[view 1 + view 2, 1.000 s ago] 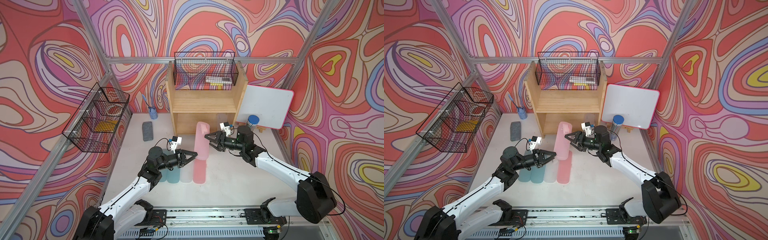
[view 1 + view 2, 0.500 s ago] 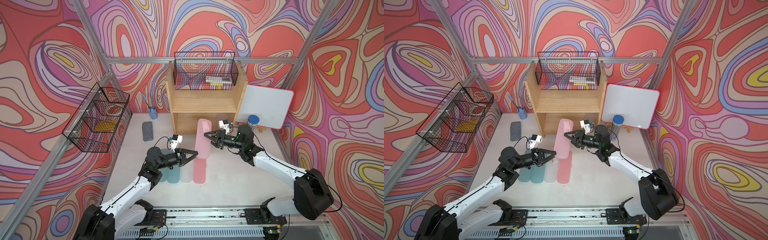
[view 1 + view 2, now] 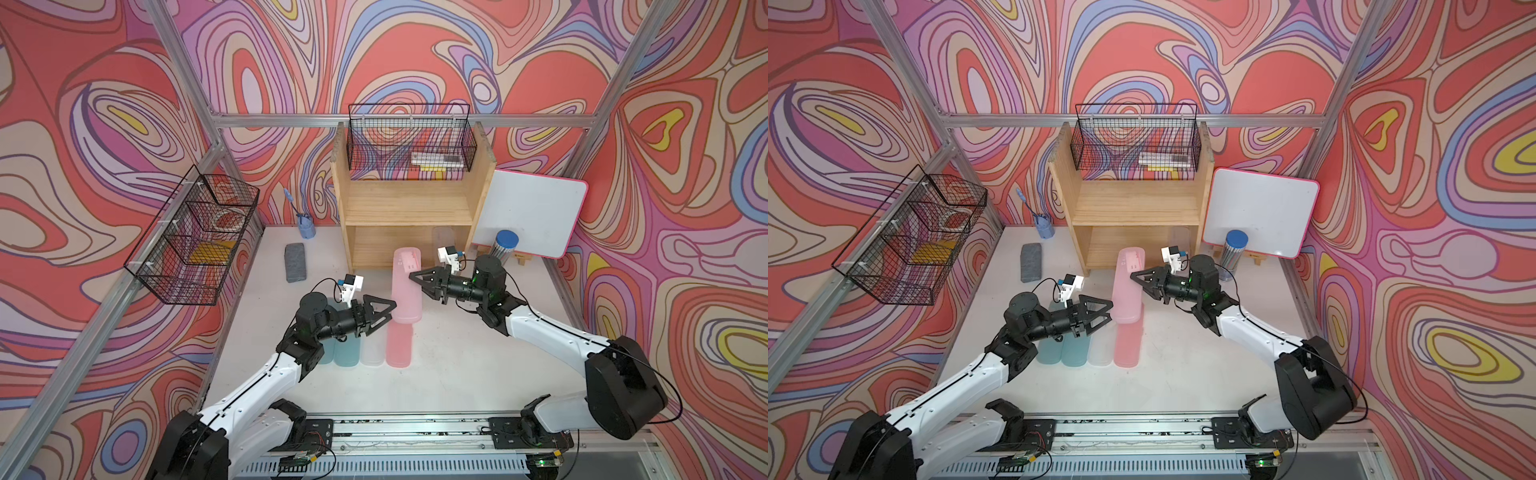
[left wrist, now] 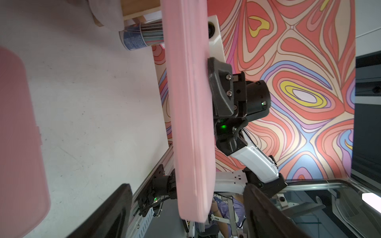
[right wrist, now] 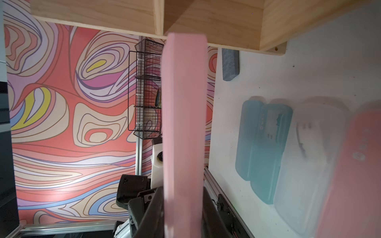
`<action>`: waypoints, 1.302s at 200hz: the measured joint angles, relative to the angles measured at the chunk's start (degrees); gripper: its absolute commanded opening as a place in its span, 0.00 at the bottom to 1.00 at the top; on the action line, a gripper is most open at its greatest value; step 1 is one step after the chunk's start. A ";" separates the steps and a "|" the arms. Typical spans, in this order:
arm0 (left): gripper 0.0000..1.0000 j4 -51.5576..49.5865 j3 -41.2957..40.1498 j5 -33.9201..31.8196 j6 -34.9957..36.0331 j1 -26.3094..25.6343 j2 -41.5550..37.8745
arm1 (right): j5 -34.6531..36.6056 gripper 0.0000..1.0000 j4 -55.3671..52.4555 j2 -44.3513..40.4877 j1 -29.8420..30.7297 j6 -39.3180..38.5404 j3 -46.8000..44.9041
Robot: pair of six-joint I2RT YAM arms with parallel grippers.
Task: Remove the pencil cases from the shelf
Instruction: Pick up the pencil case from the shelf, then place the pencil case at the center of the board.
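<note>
My right gripper brings the held pencil case down and back toward the base next and releases it, since bare tabletop is there beside the lying pink pencil case.
A pink pencil case [image 3: 406,286] hangs in the air in front of the wooden shelf [image 3: 409,208]. My right gripper [image 3: 415,279] is shut on its long edge, and in the right wrist view the case [image 5: 183,123] is clamped between both fingers. My left gripper [image 3: 392,312] stands open around the case's near end, and in the left wrist view its fingers [image 4: 115,212] stay clear of the case [image 4: 189,103]. On the table lie two teal cases [image 3: 347,351], a frosted clear one [image 3: 372,353] and a pink one [image 3: 399,347]. Another frosted case [image 3: 444,241] sits at the right end of the shelf's lower tier.
A grey eraser block [image 3: 295,262] and a blue cup [image 3: 306,226] lie left of the shelf. A pencil cylinder with a blue lid [image 3: 505,245] and a whiteboard [image 3: 536,212] stand to its right. One wire basket [image 3: 409,141] sits atop the shelf, another [image 3: 195,237] hangs on the left wall.
My left gripper has opened and let go of the raised pink case. My right gripper has closed onto that case, which stays in about the same place.
</note>
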 measured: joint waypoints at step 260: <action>0.99 -59.91 11.41 -33.92 15.17 1.49 -20.24 | 15.10 0.19 -19.85 3.26 0.00 -24.68 -12.66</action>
